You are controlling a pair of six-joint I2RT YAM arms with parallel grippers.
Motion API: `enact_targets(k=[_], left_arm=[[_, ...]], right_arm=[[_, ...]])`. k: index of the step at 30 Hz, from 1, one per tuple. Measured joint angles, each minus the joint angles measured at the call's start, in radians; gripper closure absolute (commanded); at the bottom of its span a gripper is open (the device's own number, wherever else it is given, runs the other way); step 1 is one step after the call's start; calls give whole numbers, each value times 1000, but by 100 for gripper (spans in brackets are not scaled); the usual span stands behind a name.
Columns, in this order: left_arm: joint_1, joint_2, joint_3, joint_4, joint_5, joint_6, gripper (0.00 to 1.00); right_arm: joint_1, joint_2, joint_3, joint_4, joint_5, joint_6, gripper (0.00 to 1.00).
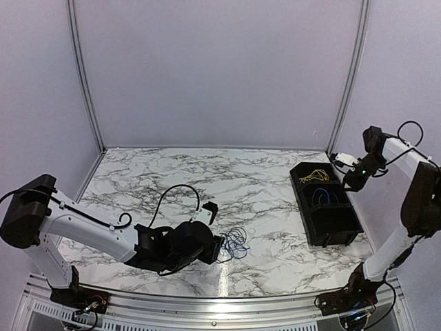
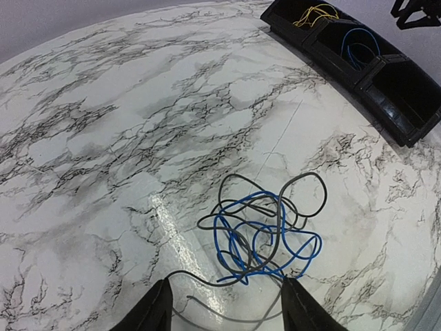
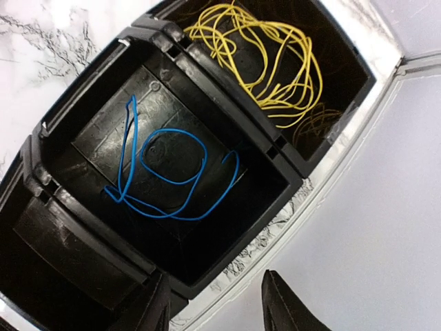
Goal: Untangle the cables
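My right gripper swings off the bin and down onto the tangle's bin side next, since a black loop (image 1: 247, 245) sticks out past the blue coils.
A tangle of thin blue and black cables (image 1: 236, 243) (image 2: 265, 234) lies on the marble table. My left gripper (image 1: 222, 248) (image 2: 227, 310) is low just left of it and open, with its fingertips (image 2: 160, 303) wide apart. Loose black cable ends lie on the table between them, ungripped. A yellow cable (image 3: 262, 62) (image 1: 313, 174) sits in the far compartment of a black bin (image 1: 301, 203). A blue cable (image 3: 165, 172) (image 1: 322, 195) lies in the middle compartment. My right gripper (image 1: 348, 181) (image 3: 215, 310) hangs open above the bin's right edge, holding nothing.
The black bin (image 3: 227, 103) (image 2: 344, 76) has three compartments and stands at the table's right side, close to the wall rail (image 3: 358, 138). White walls enclose the table at the back and sides.
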Motion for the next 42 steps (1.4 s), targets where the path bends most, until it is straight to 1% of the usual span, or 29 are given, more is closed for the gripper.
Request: enact_targets(k=[3, 6, 8, 10, 11, 12, 14, 17, 19, 22, 26, 28, 29, 32, 34, 38, 42], left_arm=[[1, 0, 6, -42, -3, -19, 41], [10, -6, 5, -69, 8, -56, 41], [19, -19, 1, -73, 24, -82, 41], [33, -36, -7, -73, 40, -110, 41], [38, -45, -12, -72, 48, -119, 41], [43, -53, -18, -71, 57, -126, 41], [53, -68, -32, -65, 73, -140, 41], [58, -90, -53, -63, 89, -158, 41], [58, -109, -73, -63, 91, -172, 41], [58, -148, -105, -65, 88, -201, 40], [58, -203, -141, -67, 72, -232, 40], [58, -223, -152, -71, 64, -243, 40], [58, -230, -155, -73, 63, -243, 39], [57, -239, -156, -73, 58, -233, 39], [55, -239, -156, -72, 55, -211, 38], [25, -215, -134, -62, 57, -99, 36], [0, -120, -45, -41, 63, 38, 35]], right_arm=[[18, -50, 48, -58, -8, -8, 56], [102, -114, 68, -78, -42, 1, 58], [204, -153, 67, -82, -86, 21, 61], [332, -183, 53, -70, -148, 51, 62], [376, -192, 42, -65, -174, 63, 62], [449, -196, 28, -55, -200, 80, 61], [552, -190, 1, -29, -234, 114, 58], [705, -129, -16, -6, -283, 153, 54], [768, -73, -15, 3, -309, 163, 52], [836, 26, -15, 5, -348, 171, 48], [904, 141, -6, 15, -378, 185, 47], [930, 190, 11, 18, -383, 196, 52], [940, 217, 24, 24, -386, 201, 58], [957, 276, 60, 40, -389, 209, 81], [958, 294, 78, 45, -391, 219, 100], [957, 292, 113, 40, -406, 232, 100], [958, 254, 156, 19, -446, 245, 100]])
